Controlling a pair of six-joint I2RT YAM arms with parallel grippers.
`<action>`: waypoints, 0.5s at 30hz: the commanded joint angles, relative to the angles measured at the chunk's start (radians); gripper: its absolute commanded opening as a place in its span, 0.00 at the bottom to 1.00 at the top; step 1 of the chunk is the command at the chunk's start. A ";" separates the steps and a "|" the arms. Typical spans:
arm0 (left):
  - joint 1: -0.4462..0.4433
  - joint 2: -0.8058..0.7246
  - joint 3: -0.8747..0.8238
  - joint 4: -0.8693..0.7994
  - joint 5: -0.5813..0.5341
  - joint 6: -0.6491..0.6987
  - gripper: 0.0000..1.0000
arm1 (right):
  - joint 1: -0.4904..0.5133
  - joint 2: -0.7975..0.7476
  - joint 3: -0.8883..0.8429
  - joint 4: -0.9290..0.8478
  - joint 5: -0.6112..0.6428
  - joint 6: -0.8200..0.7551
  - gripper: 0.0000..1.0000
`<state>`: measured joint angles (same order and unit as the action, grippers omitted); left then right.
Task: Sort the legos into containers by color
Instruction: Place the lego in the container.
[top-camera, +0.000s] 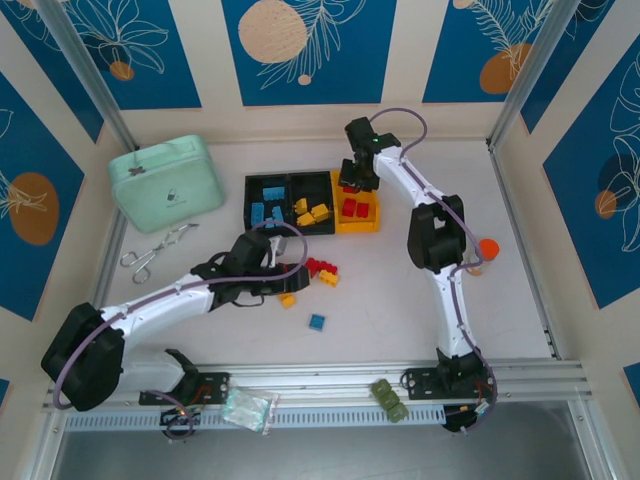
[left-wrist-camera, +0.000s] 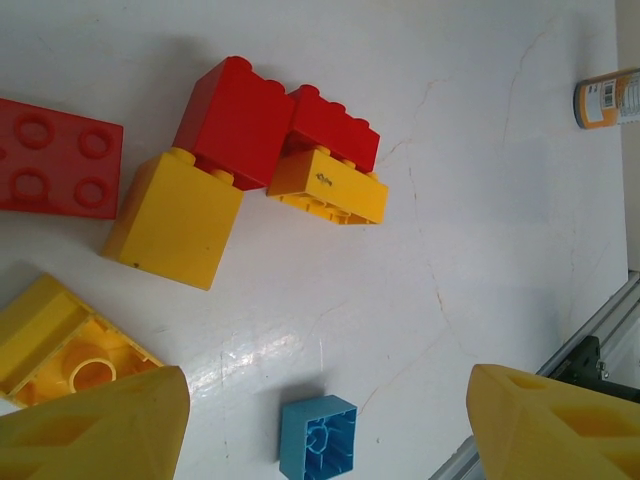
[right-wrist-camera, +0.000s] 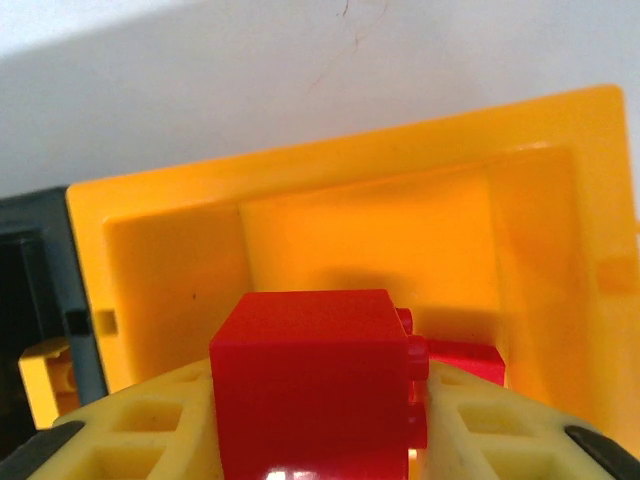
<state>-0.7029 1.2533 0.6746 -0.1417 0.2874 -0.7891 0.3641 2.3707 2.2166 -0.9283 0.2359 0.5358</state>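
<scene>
I should next lower the red lego with my right gripper into the yellow bin, onto its bare bottom at the bin's far end (top-camera: 350, 186) (right-wrist-camera: 370, 235), and let go of it. Red legos already lie there.
The containers stand in a row at the back: a black bin (top-camera: 251, 186) with blue legos, a black bin (top-camera: 311, 183) with yellow ones, and a yellow bin (top-camera: 371, 219) with red ones. My right gripper (right-wrist-camera: 315, 440) is shut on a red lego (right-wrist-camera: 310, 380) and hangs over the yellow bin (right-wrist-camera: 340, 200), where two other red legos (right-wrist-camera: 460, 355) lie. My left gripper (left-wrist-camera: 325, 440) is open over the table. A blue lego (left-wrist-camera: 318, 437) lies on the table well below its fingers (left-wrist-camera: 95, 430), clear of both. Red (left-wrist-camera: 235, 120) and yellow (left-wrist-camera: 175, 218) legos cluster just beyond it.
A mint-green case (top-camera: 167, 182) sits at the back left with metal scissors (top-camera: 150, 252) in front of it. An orange-capped bottle (top-camera: 487, 252) stands by the right arm. An olive-green toy (top-camera: 389, 398) and a plastic bag (top-camera: 247, 408) lie on the near rail.
</scene>
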 joint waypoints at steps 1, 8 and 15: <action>-0.009 -0.030 -0.023 -0.001 -0.010 -0.013 0.73 | -0.004 0.056 0.081 -0.074 -0.001 0.027 0.36; -0.009 -0.051 -0.035 -0.007 -0.016 -0.018 0.73 | -0.013 0.118 0.142 -0.095 0.014 0.053 0.39; -0.008 -0.061 -0.041 -0.013 -0.017 -0.018 0.73 | -0.011 0.128 0.167 -0.115 0.028 0.057 0.51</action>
<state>-0.7029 1.2171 0.6460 -0.1425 0.2836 -0.8047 0.3557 2.4905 2.3558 -1.0092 0.2520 0.5739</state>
